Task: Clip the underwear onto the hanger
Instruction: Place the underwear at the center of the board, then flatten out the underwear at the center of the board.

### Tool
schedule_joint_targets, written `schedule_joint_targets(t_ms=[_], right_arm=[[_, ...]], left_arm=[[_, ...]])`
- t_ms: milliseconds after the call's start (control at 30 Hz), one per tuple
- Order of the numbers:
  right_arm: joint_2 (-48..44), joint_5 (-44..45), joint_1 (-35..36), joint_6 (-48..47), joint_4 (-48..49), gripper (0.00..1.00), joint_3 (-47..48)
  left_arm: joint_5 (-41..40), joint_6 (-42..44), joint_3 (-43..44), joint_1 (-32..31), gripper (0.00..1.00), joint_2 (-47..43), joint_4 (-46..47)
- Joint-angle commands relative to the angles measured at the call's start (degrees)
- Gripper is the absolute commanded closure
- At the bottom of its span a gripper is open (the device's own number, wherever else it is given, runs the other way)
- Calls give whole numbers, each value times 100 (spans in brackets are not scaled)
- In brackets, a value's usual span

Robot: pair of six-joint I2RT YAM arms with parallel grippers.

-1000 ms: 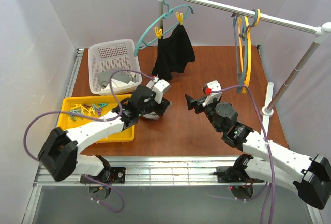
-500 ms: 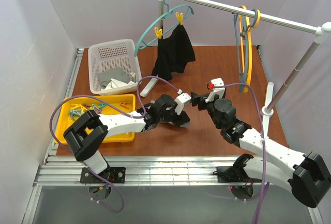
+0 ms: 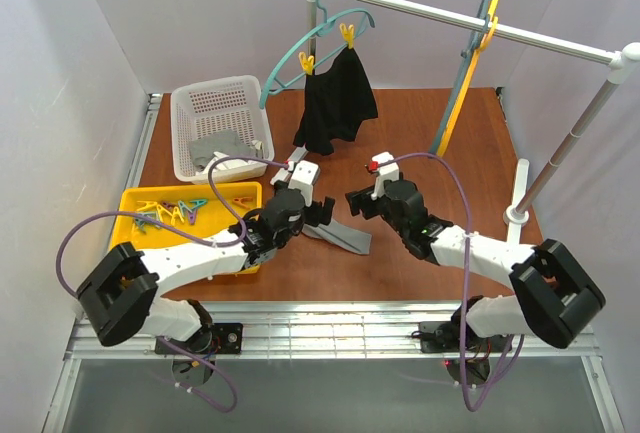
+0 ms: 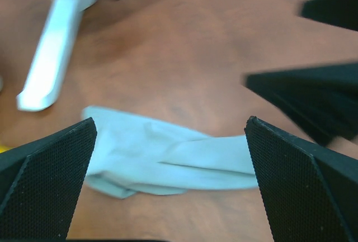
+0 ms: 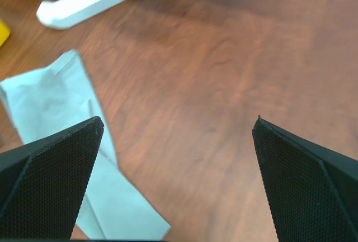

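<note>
My left gripper moves down and toward the yellow tray next, onto the rumpled end of the grey underwear, as it lies below my open fingers.
The grey underwear lies folded in a strip on the brown table, held by nothing. My left gripper hangs open just above its left end; in the left wrist view the underwear lies between and below the left gripper's spread fingers. My right gripper is open close by on the right, facing the cloth; its view shows the underwear at the lower left and bare table between the right gripper's fingers. The yellow-orange hanger hangs tilted from the rail at the back right.
A white basket with grey cloth stands at the back left, a yellow tray of clips in front of it. A teal hanger carries a black garment. The rack's white foot and right post stand on the table.
My left gripper carried the underwear from near the basket to the table's middle, then opened and let it drop. The right arm moved left. The yellow-orange hanger swung sideways.
</note>
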Motion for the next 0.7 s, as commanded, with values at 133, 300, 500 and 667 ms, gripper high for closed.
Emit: schedule_joint_targets(t_ms=[133,300,500,667], right_arm=[[751,-967,14,61,495,4,350],[893,-775,84,35,487,4,306],[884,-661,146,201,469,5,16],[1016,-450,199,447,382,8,-256]], left_arm=[[-1142,-144,-292,257,2,607,8],[-940,-118,-389,529,2,1010,203],[-606,-83,-564,776,9,1161,642],[-316,-3,-556,837,17,1406,923]])
